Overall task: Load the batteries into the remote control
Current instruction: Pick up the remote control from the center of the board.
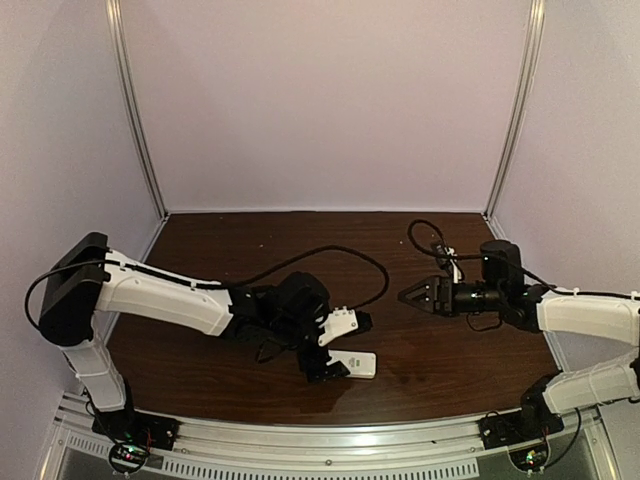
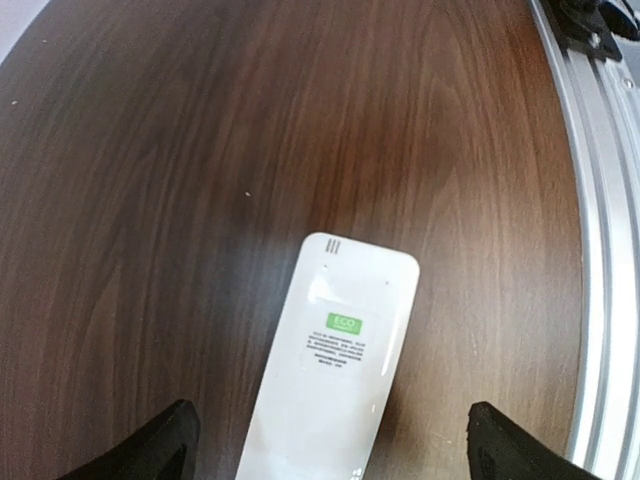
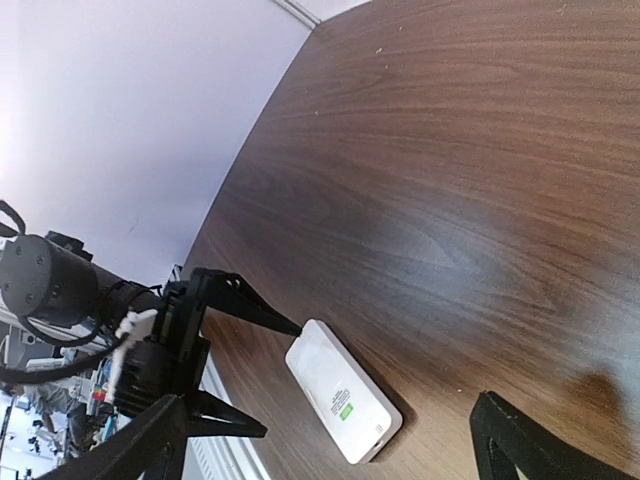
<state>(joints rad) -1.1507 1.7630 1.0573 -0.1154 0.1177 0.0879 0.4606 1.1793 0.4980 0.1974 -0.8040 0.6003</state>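
The remote control lies slanted below my left gripper, between its open fingers. My left gripper needs to go down and turn so it closes across the remote's middle (image 1: 345,362) (image 2: 320,395).
The remote control (image 1: 358,364) lies flat on the dark wooden table with its back up, showing a green label (image 2: 343,323). My left gripper (image 1: 340,346) is open, one finger on each side of the remote's near end (image 2: 335,445), and neither finger visibly touches it. The right wrist view shows the same remote (image 3: 343,388) with the left gripper (image 3: 262,368) spread around its far end. My right gripper (image 1: 408,296) hangs open and empty over the table to the right, pointing left toward the remote. The batteries are out of view.
A metal rail (image 2: 600,250) runs along the table's near edge, close to the remote. Pale walls enclose the table (image 1: 300,240) on three sides. A black cable (image 1: 330,252) loops over the table behind the left arm.
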